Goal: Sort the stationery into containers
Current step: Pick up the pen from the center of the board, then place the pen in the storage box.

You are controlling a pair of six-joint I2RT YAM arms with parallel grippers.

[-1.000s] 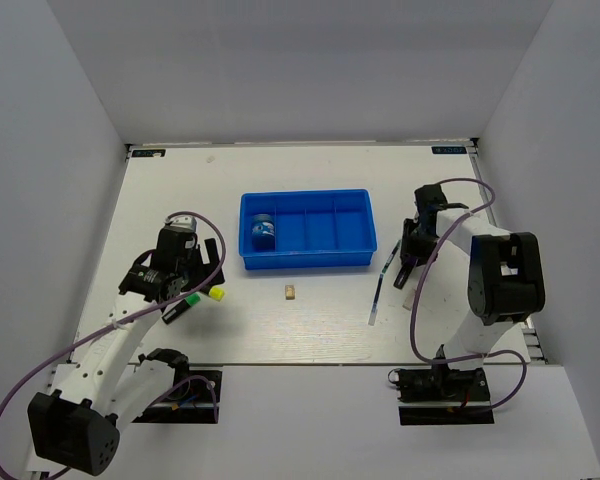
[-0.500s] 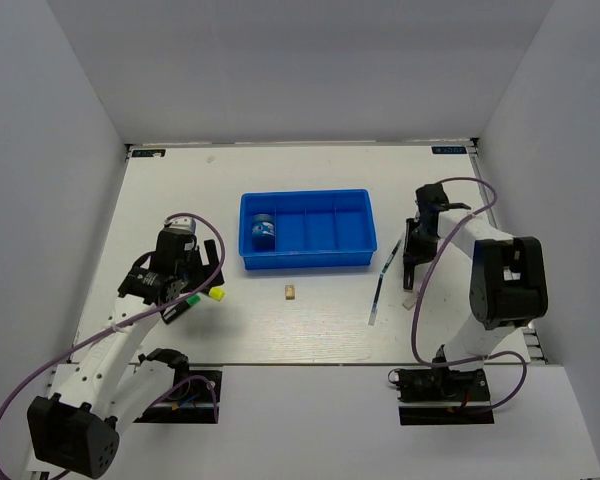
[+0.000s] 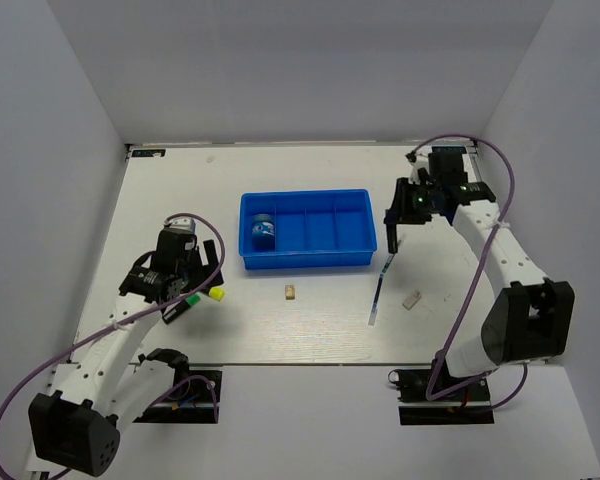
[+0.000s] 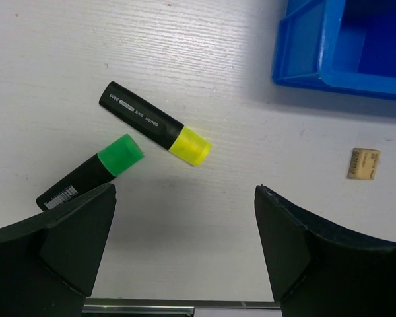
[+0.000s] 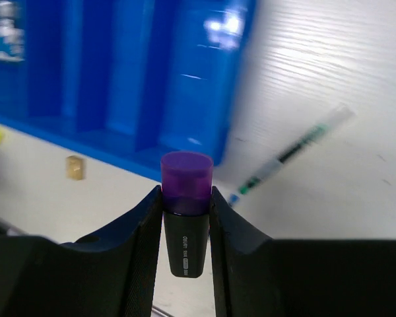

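I will next turn and lower my left gripper, as the marker lies slanted below its open fingers, and close it around the yellow-capped marker where its cap meets its body.
The blue tray lies mid-table with the blue roll in its leftmost compartment. My right gripper hovers off the tray's right end, shut on a dark purple-capped marker. The blue-tipped pen lies below it, also in the right wrist view. The pale grey block lies right of the pen. The tan block sits in front of the tray. My left gripper is open above the table beside a yellow-capped marker and a green-capped marker.
White walls enclose the table on three sides. The arm bases and purple cables sit at the near edge. The tray's corner shows at the top right of the left wrist view.
My right gripper has risen from the table near the grey block and moved back toward the tray's right end, carrying the purple-capped marker. The grey block is now uncovered. The left arm has barely moved.
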